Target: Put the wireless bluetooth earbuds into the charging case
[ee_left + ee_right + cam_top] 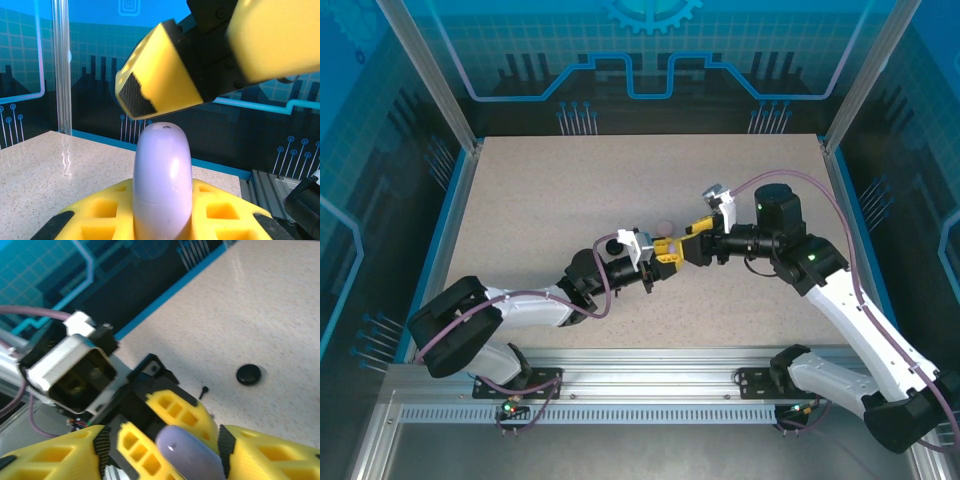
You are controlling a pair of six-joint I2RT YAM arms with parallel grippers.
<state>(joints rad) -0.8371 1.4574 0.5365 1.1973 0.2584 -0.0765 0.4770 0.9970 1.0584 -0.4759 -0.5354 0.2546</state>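
Observation:
I need to tilt the closed lilac case (162, 175) down onto the tabletop beside the pink one with my left gripper next to release it, because it is hanging in midair.
My left gripper (663, 247) is shut on a closed lilac charging case (162, 175), held on edge between its yellow fingers (100, 220), seam showing. The same case (192, 457) lies between the wide-apart fingers of my right gripper (162, 460), which is open and faces the left one. One right finger pad (137, 97) hovers just above the case's top without touching. In the top view the case (666, 228) is a small pale spot where both grippers meet mid-table. A tiny black stemmed earbud (203, 391) lies on the table beyond the left gripper. Another earbud is partly in view beside the left gripper's finger.
A round black case (248, 374) sits on the speckled tabletop (270, 305) a little past the black earbud. The left wrist camera housing (70, 370) is close to my right fingers. Blue enclosure walls (650, 60) ring the table.

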